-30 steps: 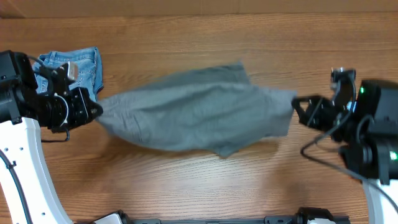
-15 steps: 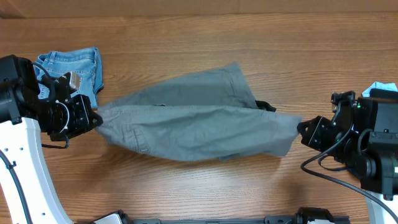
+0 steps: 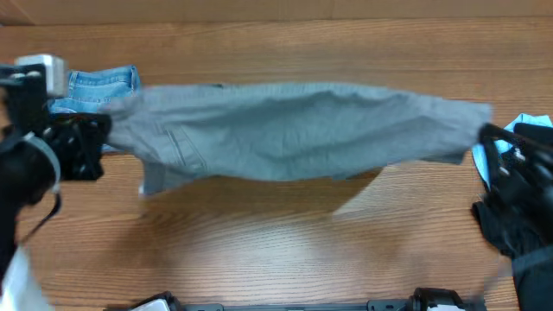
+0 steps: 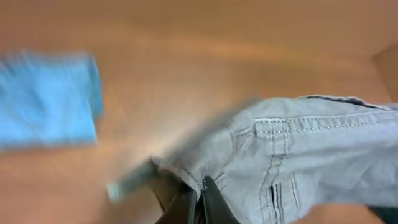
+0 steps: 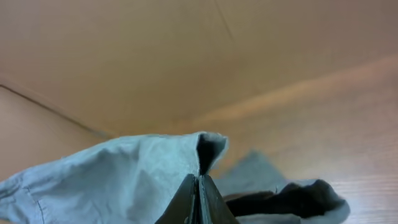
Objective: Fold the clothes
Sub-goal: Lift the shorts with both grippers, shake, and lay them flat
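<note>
My left gripper lifts the grey shorts (image 3: 294, 130) next, then swings them outward and down, to lay them out on the bare wood (image 3: 166, 71) beside the denim shorts.
The grey shorts (image 3: 294, 130) hang stretched out in a wide band above the wooden table, casting a shadow beneath. My left gripper (image 3: 105, 138) is shut on their left end; in the left wrist view the jaws (image 4: 200, 190) pinch a stitched edge of the grey shorts (image 4: 311, 155). My right gripper (image 3: 484, 136) is shut on the right end; in the right wrist view its closed tips (image 5: 199, 182) hold a fold of the grey shorts (image 5: 106, 180). The views are blurred by motion.
Small blue denim shorts (image 3: 102, 85) lie at the back left, partly behind the grey fabric, and show again as a blur (image 4: 46, 99). A light-blue garment (image 3: 529, 125) lies at the right edge. A black garment (image 5: 292, 198) lies below the right gripper.
Both arms rose and pulled apart. The shorts went from a shorter, sagging band to a long taut band held high over the table.
</note>
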Controlling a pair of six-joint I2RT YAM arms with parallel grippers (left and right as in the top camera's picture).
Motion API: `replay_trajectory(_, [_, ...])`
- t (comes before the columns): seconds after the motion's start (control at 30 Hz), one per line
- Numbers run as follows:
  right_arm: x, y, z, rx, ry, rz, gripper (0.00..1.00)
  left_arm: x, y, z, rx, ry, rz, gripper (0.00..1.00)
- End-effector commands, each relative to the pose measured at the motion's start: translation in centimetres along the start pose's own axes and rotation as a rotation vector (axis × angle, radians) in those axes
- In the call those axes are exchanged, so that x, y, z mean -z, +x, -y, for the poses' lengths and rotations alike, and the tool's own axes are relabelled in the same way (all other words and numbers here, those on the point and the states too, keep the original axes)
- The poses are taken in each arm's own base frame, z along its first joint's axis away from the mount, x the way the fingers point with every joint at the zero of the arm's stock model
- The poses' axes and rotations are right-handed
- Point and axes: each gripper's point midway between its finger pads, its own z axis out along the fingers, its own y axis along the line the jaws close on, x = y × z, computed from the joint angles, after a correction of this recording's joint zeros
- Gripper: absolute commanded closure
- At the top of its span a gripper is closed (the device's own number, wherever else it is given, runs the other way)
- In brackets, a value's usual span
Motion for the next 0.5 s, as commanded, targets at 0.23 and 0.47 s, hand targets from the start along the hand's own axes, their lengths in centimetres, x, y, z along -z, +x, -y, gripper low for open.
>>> replay_trajectory(0.23, [8.3, -5.4, -4.7, 0.038, -0.058, 0.277, 0.96, 12.5, -5.8, 3.9, -0.156, -0.176, 0.500, 0.96])
replay_trajectory(0.47, [1.2, -5.0, -1.5, -0.024, 0.029, 0.104, 0.96, 7.2, -8.4, 0.8, -0.108, -0.165, 0.395, 0.96])
